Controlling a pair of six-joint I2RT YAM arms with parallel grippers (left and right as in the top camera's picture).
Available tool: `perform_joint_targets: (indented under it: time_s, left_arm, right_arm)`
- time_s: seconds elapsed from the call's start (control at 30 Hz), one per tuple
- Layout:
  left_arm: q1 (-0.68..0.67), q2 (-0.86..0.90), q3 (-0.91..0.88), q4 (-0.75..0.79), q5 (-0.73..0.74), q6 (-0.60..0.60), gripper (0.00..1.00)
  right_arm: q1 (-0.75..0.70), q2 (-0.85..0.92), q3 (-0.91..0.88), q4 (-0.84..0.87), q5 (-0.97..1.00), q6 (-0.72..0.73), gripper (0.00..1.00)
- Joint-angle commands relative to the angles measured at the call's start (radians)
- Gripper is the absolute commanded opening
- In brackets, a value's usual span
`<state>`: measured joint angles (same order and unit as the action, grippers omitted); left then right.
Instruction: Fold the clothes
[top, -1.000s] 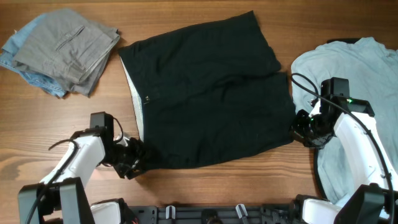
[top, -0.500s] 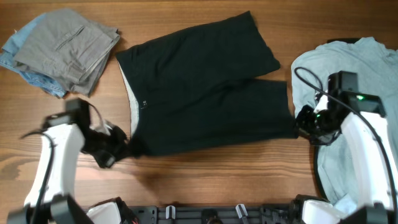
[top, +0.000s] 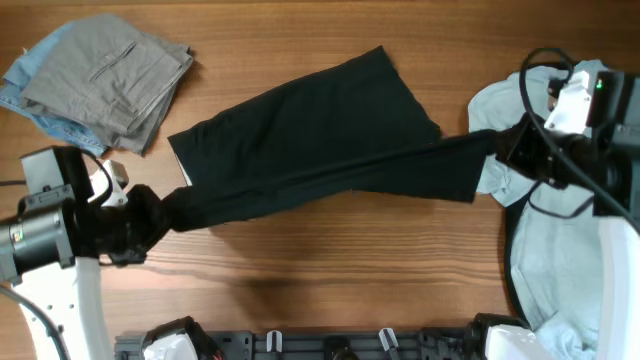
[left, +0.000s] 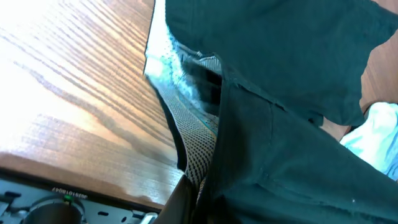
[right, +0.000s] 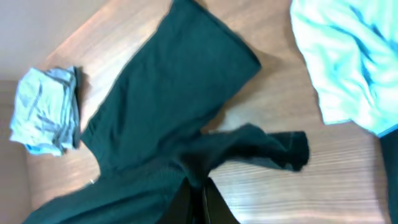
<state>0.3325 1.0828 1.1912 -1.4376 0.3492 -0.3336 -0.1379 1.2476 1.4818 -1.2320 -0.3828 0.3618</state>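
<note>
My left gripper carries the waistband corner outward and down next. It then releases over the shorts' corner nearest the trousers, since that lies outward of the gripper.
The black shorts (top: 310, 140) hang stretched in a band between my two grippers, with the far leg still lying on the table. My left gripper (top: 150, 215) is shut on the waistband corner. In the left wrist view the dark cloth (left: 292, 112) and its pale mesh lining (left: 199, 140) run into the left gripper (left: 199, 202). My right gripper (top: 510, 150) is shut on the hem end of one leg. In the right wrist view the right gripper (right: 200, 190) pinches bunched black shorts (right: 168, 106) above the wood.
Folded grey trousers (top: 110, 75) lie on a blue denim piece (top: 40, 115) at the back left. A pale blue-grey T-shirt (top: 560, 260) is spread along the right side, under the right arm. The black base rail (top: 330, 345) runs along the front edge.
The left gripper shut on the waistband corner. Both arms then rose and drew apart, pulling the shorts from lying flat into a taut band lifted off the table.
</note>
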Motion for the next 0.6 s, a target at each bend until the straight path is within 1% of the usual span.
perform_joint_targets:
  time_s: [0.0, 0.07, 0.13, 0.23, 0.3, 0.4, 0.43, 0.47, 0.5, 0.53, 0.57]
  left_arm:
    - [0.005, 0.082, 0.017, 0.027, -0.239, 0.012, 0.04]
    - [0.005, 0.133, 0.017, 0.040, -0.299, 0.007, 0.04]
    - [0.005, 0.190, 0.017, 0.120, -0.311, 0.005, 0.04]
    - [0.005, 0.262, 0.017, 0.236, -0.343, 0.005, 0.04]
    - [0.005, 0.339, 0.017, 0.334, -0.343, 0.005, 0.04]
    - [0.005, 0.446, 0.017, 0.454, -0.343, 0.005, 0.04]
    - [0.005, 0.488, 0.017, 0.506, -0.343, 0.005, 0.09]
    - [0.005, 0.529, 0.017, 0.555, -0.340, 0.005, 0.28]
    - [0.005, 0.567, 0.017, 0.588, -0.325, 0.005, 0.63]
    - [0.005, 0.589, 0.017, 0.593, -0.311, 0.006, 0.70]
    - [0.005, 0.601, 0.017, 0.588, -0.290, 0.015, 0.73]
  right_arm:
    - [-0.031, 0.120, 0.035, 0.124, 0.154, 0.004, 0.05]
    - [-0.028, 0.206, 0.035, 0.217, 0.080, -0.015, 0.04]
    - [-0.002, 0.296, 0.035, 0.349, 0.019, -0.048, 0.04]
    - [0.058, 0.402, 0.035, 0.515, 0.018, -0.056, 0.04]
    - [0.110, 0.515, 0.035, 0.662, 0.019, -0.055, 0.04]
    - [0.140, 0.661, 0.035, 0.875, 0.022, -0.041, 0.04]
    - [0.145, 0.699, 0.035, 0.938, 0.022, -0.040, 0.05]
    - [0.151, 0.762, 0.035, 1.019, 0.018, -0.041, 0.63]
    - [0.151, 0.796, 0.035, 1.033, 0.014, -0.045, 0.89]
    - [0.146, 0.808, 0.035, 1.011, 0.015, -0.050, 0.92]
    - [0.138, 0.808, 0.035, 0.978, 0.014, -0.053, 0.92]
